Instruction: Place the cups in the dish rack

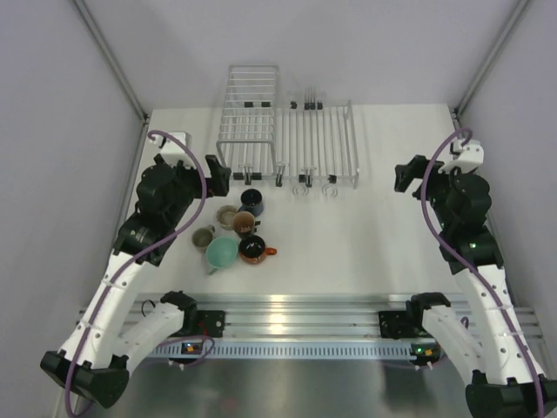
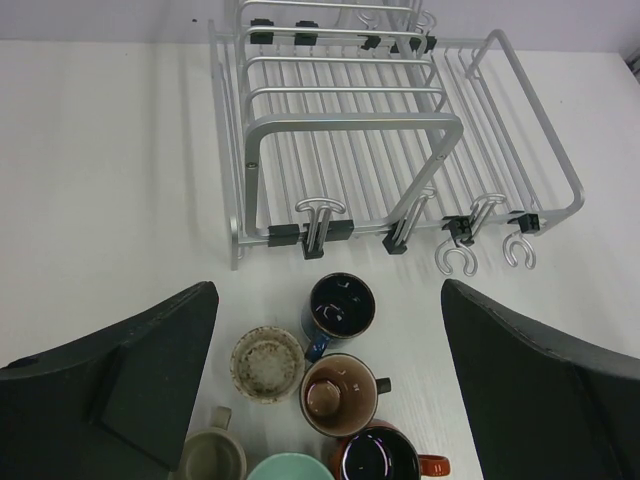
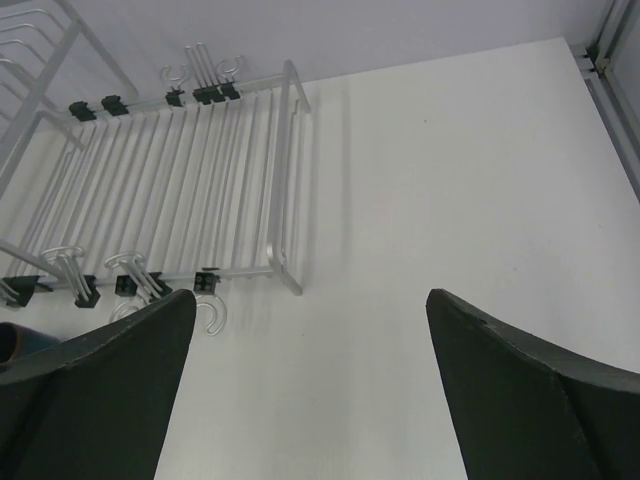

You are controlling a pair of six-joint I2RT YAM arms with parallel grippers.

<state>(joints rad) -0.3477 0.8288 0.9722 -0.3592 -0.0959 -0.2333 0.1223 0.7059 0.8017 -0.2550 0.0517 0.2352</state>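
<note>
The left gripper lowers toward the right in the top view onto the dark blue cup's rim by its handle [image 1: 243, 202] next, since that cup stands nearest the rack [image 1: 318, 144].
Six cups stand bunched on the white table left of centre: dark blue [image 1: 252, 200], brown [image 1: 244, 220], beige [image 1: 227, 215], olive-grey [image 1: 203, 237], mint-teal [image 1: 221, 253] and orange-red [image 1: 252, 249]. The dish rack [image 1: 318, 144], a low silver wire tray, lies behind them to the right. My left gripper [image 1: 219, 176] hovers open just left of the cluster, holding nothing. In the left wrist view the left gripper [image 2: 328, 320] frames the dark blue cup [image 2: 340, 305], the beige cup [image 2: 266, 364] and the brown cup [image 2: 338, 392]. My right gripper [image 1: 406, 177] is open over bare table right of the rack. The right gripper [image 3: 310, 310] looks towards the dish rack [image 3: 180, 180].
A taller box-shaped wire basket [image 1: 248, 122] stands against the rack's left side, directly behind the cups. Silver hooks [image 2: 455, 262] hang from the rack's near edge. Grey walls and metal posts [image 1: 117, 61] close in the table on both sides.
</note>
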